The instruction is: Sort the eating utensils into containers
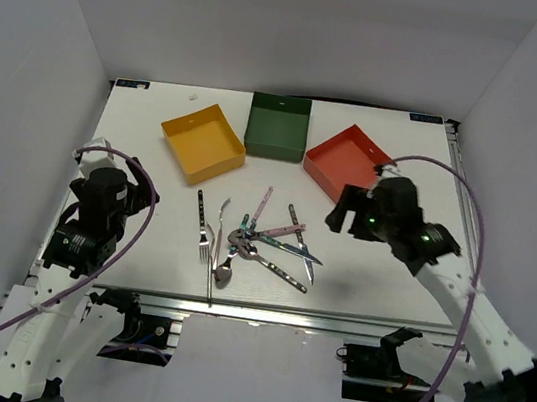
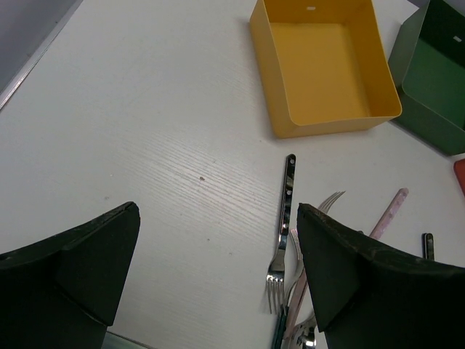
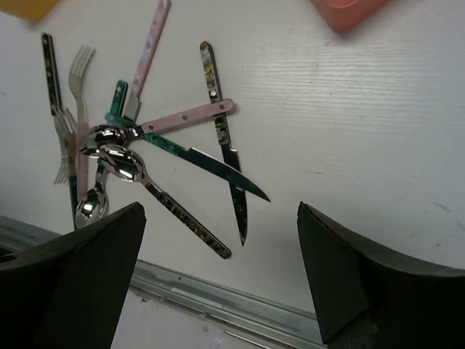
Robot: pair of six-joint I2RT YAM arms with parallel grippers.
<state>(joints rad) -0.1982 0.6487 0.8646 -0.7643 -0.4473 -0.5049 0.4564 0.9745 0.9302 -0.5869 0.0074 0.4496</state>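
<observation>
My right gripper should shift left in the top view, turn and lower astride the spoon's pink handle, as the spoon lies on a dark-handled knife.
Several utensils (image 1: 257,243) lie in a loose pile at the table's near middle: forks, spoons, knives, some with pink or teal handles. A silver fork (image 2: 283,225) lies left of the pile. Two knives (image 3: 225,138) cross in the right wrist view, next to a spoon (image 3: 156,196). The yellow tray (image 1: 203,143), dark green tray (image 1: 279,127) and red-orange tray (image 1: 348,162) stand in a row behind, all empty. My left gripper (image 2: 218,283) is open, above bare table left of the fork. My right gripper (image 3: 218,283) is open, above the table right of the pile.
The metal rail of the table's near edge (image 3: 218,305) runs in front of the right gripper. White walls enclose the table on three sides. Purple cables loop from both arms.
</observation>
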